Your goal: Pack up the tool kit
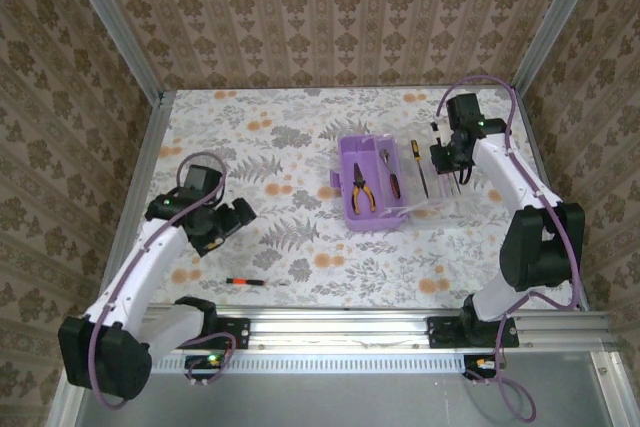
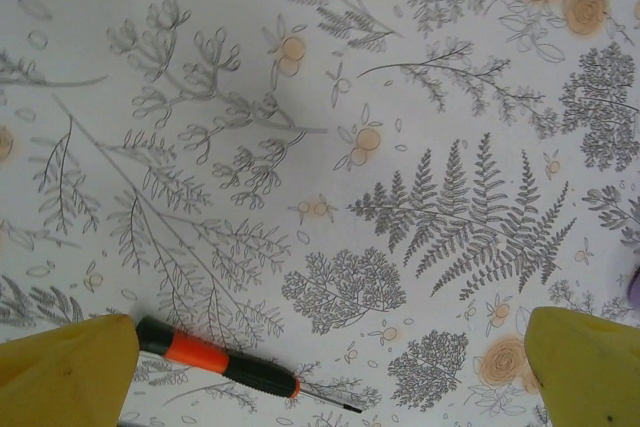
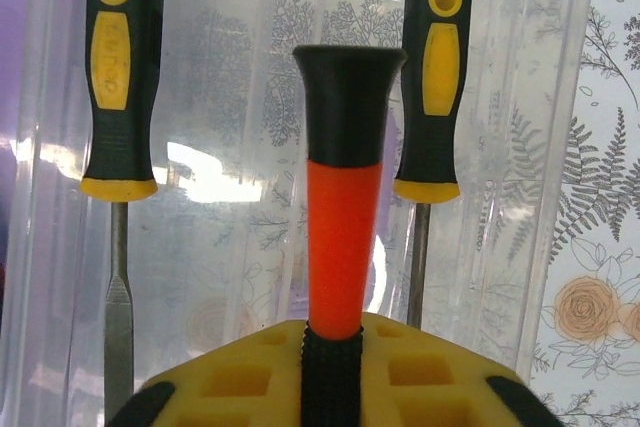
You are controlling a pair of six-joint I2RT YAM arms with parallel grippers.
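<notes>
My left gripper is open above the black-and-orange screwdriver, which lies nearer the base. Next, it will lower its open fingers back onto the black grip beside the screwdriver's shaft.
The purple tool kit box lies open mid-table, its clear lid flapped out to the right. Orange-handled pliers and a wrench rest inside it. Two yellow-and-black files lie on the lid. My right gripper hovers over the lid, shut on a black-orange screwdriver that stands up between its yellow pads. A second black-orange screwdriver lies on the table. My left gripper stands wide open above it, its left finger over the handle end.
Patterned walls and metal frame posts enclose the floral tabletop. An aluminium rail carrying both arm bases runs along the near edge.
</notes>
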